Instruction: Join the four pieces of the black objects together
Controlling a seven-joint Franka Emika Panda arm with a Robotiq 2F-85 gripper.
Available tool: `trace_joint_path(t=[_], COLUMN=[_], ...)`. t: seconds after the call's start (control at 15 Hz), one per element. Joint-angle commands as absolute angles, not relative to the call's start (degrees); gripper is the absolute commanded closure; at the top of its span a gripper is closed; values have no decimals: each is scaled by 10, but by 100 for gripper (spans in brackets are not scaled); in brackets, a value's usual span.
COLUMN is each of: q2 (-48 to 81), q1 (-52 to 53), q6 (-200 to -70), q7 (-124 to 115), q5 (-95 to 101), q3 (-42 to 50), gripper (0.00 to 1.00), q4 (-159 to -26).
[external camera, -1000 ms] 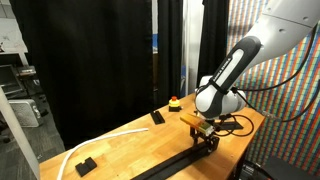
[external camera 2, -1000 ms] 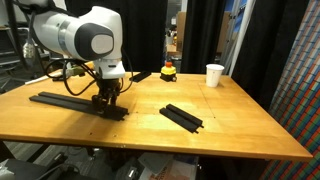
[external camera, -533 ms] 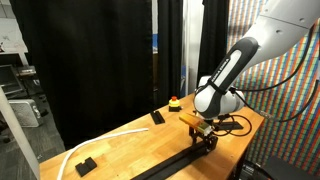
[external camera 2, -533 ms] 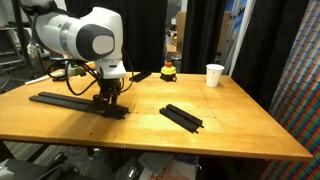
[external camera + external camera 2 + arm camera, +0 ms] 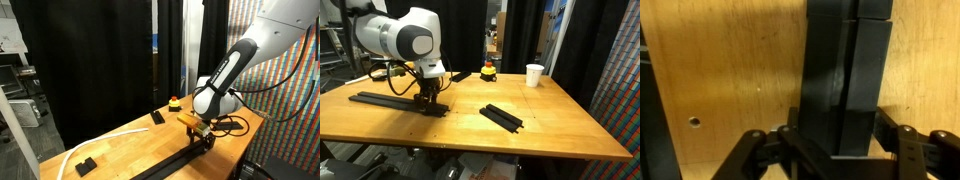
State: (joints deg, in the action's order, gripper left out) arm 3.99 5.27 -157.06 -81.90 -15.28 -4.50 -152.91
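The end black bar (image 5: 428,107) is already in line. I will move my gripper a little outward, across the length of the joined bars, away from the separate shorter bar (image 5: 502,117), then let go of the end bar.
A long black strip of joined bars (image 5: 380,100) lies on the wooden table (image 5: 560,125); it also shows in an exterior view (image 5: 165,166). My gripper (image 5: 426,100) stands at the strip's end, also seen in an exterior view (image 5: 205,138). In the wrist view the gripper (image 5: 838,140) is shut on a black bar (image 5: 845,70), with one finger on each side of it. A separate shorter black bar (image 5: 502,117) lies apart, toward the table's middle.
A white cup (image 5: 534,75) and a red and yellow button (image 5: 488,70) stand at the far edge. Two small chunky black blocks (image 5: 157,117) (image 5: 85,165) and a white curved strip (image 5: 100,141) lie on the table. Black curtains hang behind.
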Motion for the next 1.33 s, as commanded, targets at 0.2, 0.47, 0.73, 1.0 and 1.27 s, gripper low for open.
trace_joint_path(t=[0.2, 0.47, 0.73, 1.0, 1.27], q2=[64, 70, 77, 83, 85], q1=[64, 69, 75, 79, 79], q6=[-1602, -1612, -1616, -1622, -1621], q7=[-820, -831, -837, -838, -826], q5=[-129, -123, -126, -131, -145], q3=[-46, -45, -47, -48, -52], gripper=[53, 53, 53, 53, 6], q4=[-1517, -1515, -1509, -1504, -1499])
